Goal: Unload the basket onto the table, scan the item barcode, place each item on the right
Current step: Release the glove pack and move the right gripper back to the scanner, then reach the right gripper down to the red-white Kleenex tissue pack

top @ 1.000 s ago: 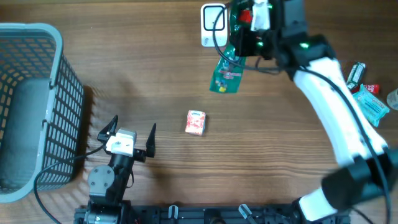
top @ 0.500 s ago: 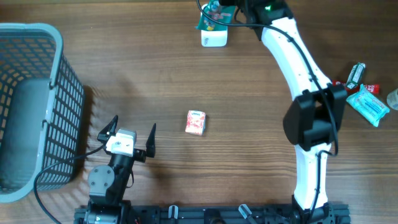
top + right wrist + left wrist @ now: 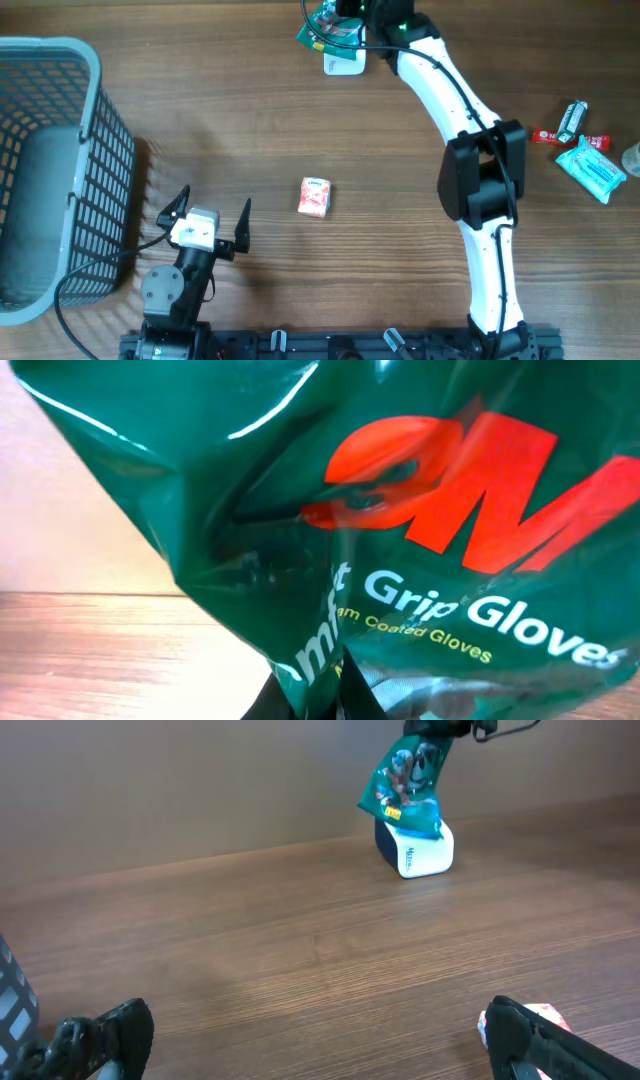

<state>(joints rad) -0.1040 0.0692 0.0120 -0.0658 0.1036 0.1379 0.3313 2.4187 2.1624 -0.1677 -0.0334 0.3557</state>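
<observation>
The robot will next move the package with its right gripper, already hanging over the scanner, to the right in the overhead view and down by the snack packets.
A green glove package (image 3: pixel 322 28) hangs at the table's far edge, just above and left of the white barcode scanner (image 3: pixel 345 63). My right gripper (image 3: pixel 352 12) is shut on the package's top. In the right wrist view the package (image 3: pixel 400 510) fills the frame, pinched between the dark fingertips of the gripper (image 3: pixel 345 695). From the left wrist view, the package (image 3: pixel 405 782) dangles over the scanner (image 3: pixel 420 848). My left gripper (image 3: pixel 216 197) stands open near the front edge, holding nothing (image 3: pixel 320 1040).
A small red and white box (image 3: pixel 314 197) lies mid-table, right of the left gripper. A grey plastic basket (image 3: pixel 95 75) fills the left side. Several snack packets (image 3: pixel 590 165) lie at the right edge.
My right arm has swung the green package up and leftward, from below right of the scanner to over its left side. The left arm stays still.
</observation>
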